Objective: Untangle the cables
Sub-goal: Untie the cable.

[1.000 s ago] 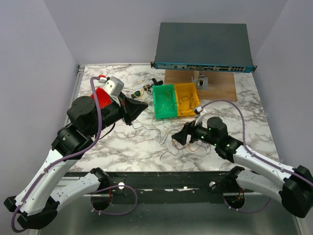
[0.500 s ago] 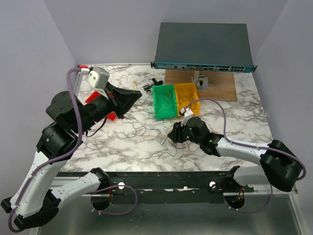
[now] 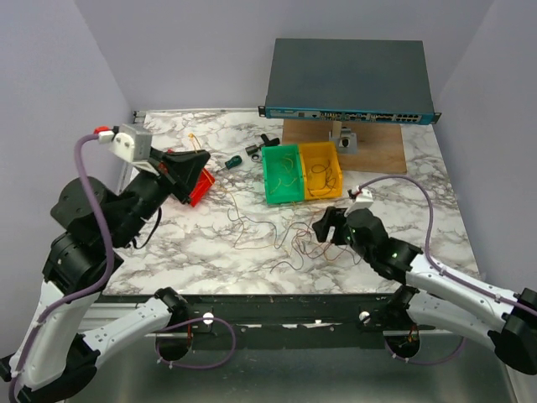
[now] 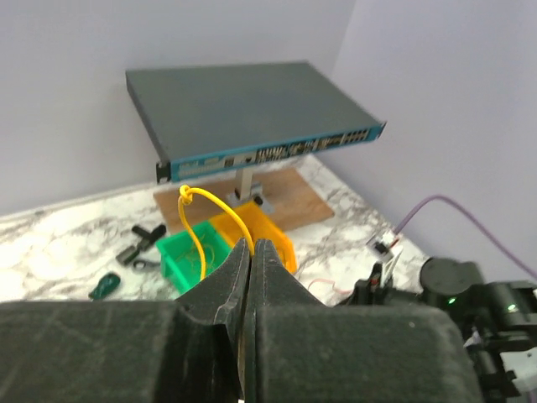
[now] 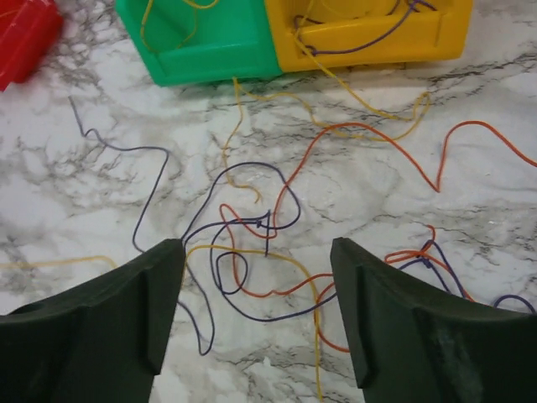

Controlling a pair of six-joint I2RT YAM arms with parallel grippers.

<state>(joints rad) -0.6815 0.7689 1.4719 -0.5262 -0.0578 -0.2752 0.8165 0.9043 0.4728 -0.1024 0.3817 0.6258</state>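
Observation:
Next, my right gripper turns and shifts to the left in the top view, then lowers to the piece of yellow cable, since yellow cable still crosses purple wires.
The cables [image 3: 277, 228] lie as a loose tangle of thin orange, yellow, red and dark purple wires on the marble table [image 3: 210, 252], in front of the bins. My left gripper [image 3: 200, 159] is raised at the left and shut on one yellow cable [image 4: 183, 193], which loops up from the closed tips of the gripper [image 4: 252, 243] and trails down toward the tangle. My right gripper [image 3: 322, 225] hovers low at the tangle's right side. In the right wrist view this gripper [image 5: 258, 252] is open, with crossed purple, orange and yellow cables [image 5: 252, 228] on the table between its fingers, none held.
A green bin [image 3: 283, 174] and a yellow bin [image 3: 321, 170] hold a few wires behind the tangle. A red bin [image 3: 198, 186] sits under the left gripper. A network switch [image 3: 348, 80] on a wooden board [image 3: 369, 144] stands at the back. Small tools [image 3: 252, 151] lie beside the green bin.
My left arm has lifted and swung back to the left, drawing the yellow cable out of the tangle and uncovering the red bin. The right gripper has shifted slightly right and its jaws have moved.

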